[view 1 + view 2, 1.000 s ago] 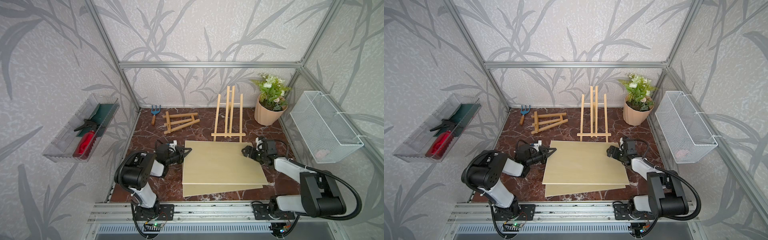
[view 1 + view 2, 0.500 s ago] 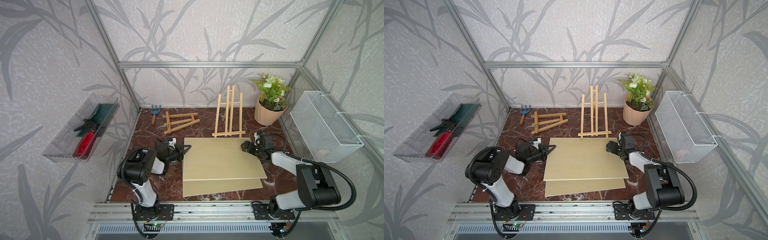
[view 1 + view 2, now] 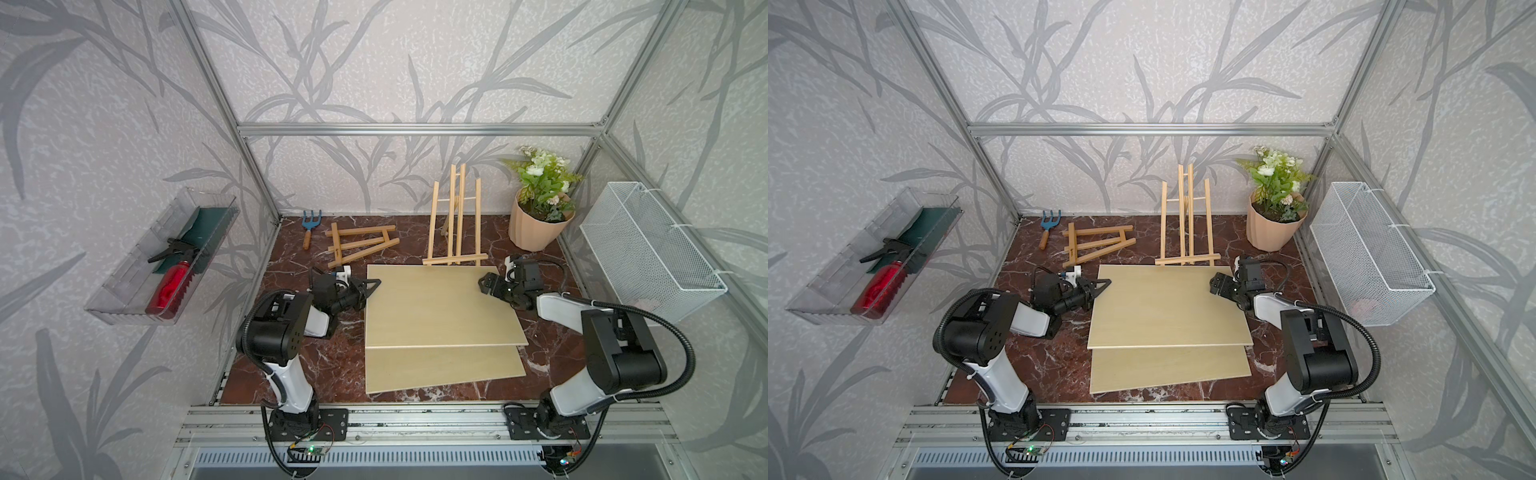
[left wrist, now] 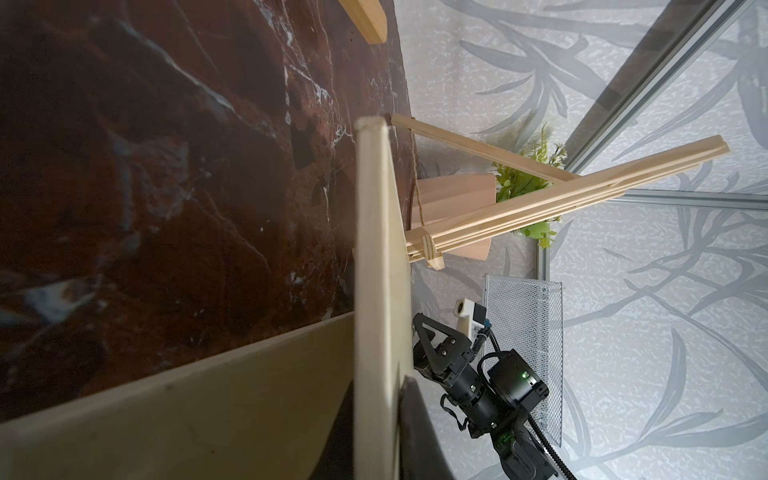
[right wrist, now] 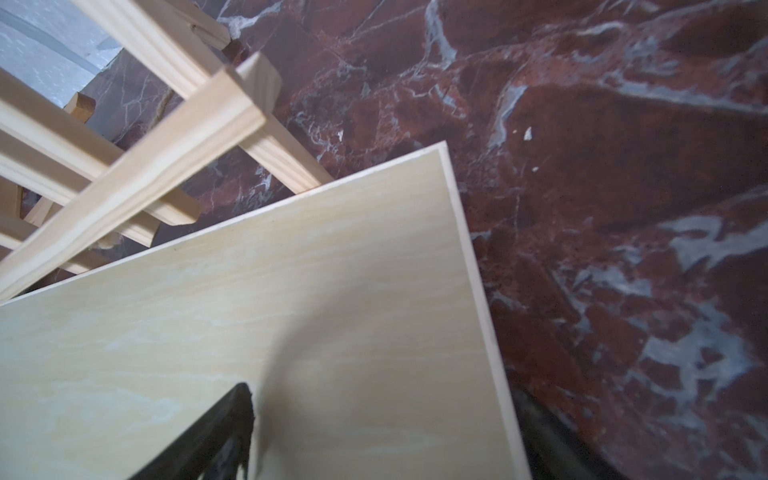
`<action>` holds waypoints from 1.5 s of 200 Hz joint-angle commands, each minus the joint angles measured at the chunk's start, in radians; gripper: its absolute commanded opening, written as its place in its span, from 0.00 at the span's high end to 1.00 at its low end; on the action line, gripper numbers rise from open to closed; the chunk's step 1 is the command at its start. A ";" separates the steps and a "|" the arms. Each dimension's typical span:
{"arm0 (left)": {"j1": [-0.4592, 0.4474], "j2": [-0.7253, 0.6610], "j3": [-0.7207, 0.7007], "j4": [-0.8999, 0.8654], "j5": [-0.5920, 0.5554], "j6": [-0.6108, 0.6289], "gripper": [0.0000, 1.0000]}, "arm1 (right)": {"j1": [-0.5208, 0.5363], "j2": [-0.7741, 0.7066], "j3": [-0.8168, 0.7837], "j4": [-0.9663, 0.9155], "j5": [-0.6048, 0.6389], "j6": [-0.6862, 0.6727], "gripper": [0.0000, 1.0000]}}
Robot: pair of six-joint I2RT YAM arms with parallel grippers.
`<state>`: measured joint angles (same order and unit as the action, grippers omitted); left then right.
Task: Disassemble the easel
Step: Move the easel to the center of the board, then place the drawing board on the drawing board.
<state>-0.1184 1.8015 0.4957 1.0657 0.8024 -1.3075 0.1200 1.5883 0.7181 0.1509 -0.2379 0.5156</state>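
The left gripper pulls the upper board back toward my base next, over the second board's near strip [image 3: 444, 368], which sticks out uncovered, and releases the upper board's edge.
A wooden easel [image 3: 455, 224] [image 3: 1187, 224] stands upright at the back of the table. A pale board [image 3: 436, 307] [image 3: 1167, 311] lies partly over a second board [image 3: 440, 368], its back edge just in front of the easel's ledge. My left gripper [image 3: 372, 286] [image 4: 374, 415] is shut on the upper board's left edge [image 4: 372, 291]. My right gripper [image 3: 488, 284] [image 5: 386, 436] is open at the board's back right corner, one finger over the board [image 5: 291, 291] and one beyond its edge. A folded easel [image 3: 357, 245] lies flat at the back left.
A potted plant [image 3: 540, 228] stands in the back right corner beside a white wire basket [image 3: 648, 253] on the right wall. A blue hand fork [image 3: 308, 226] lies at the back left. A clear tray [image 3: 124, 291] holding a red bottle hangs on the left wall.
The upper board has slid back toward the standing easel, baring more of the lower board. Both grippers moved back with it.
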 commanded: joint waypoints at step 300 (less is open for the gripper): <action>-0.101 0.186 -0.255 0.321 -0.120 0.072 0.51 | 0.126 -0.164 -0.180 0.209 -0.435 0.201 0.00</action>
<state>-0.1341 1.9717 0.2615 1.5055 0.5911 -1.2453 0.1417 1.4639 0.5289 0.2802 -0.3458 0.5983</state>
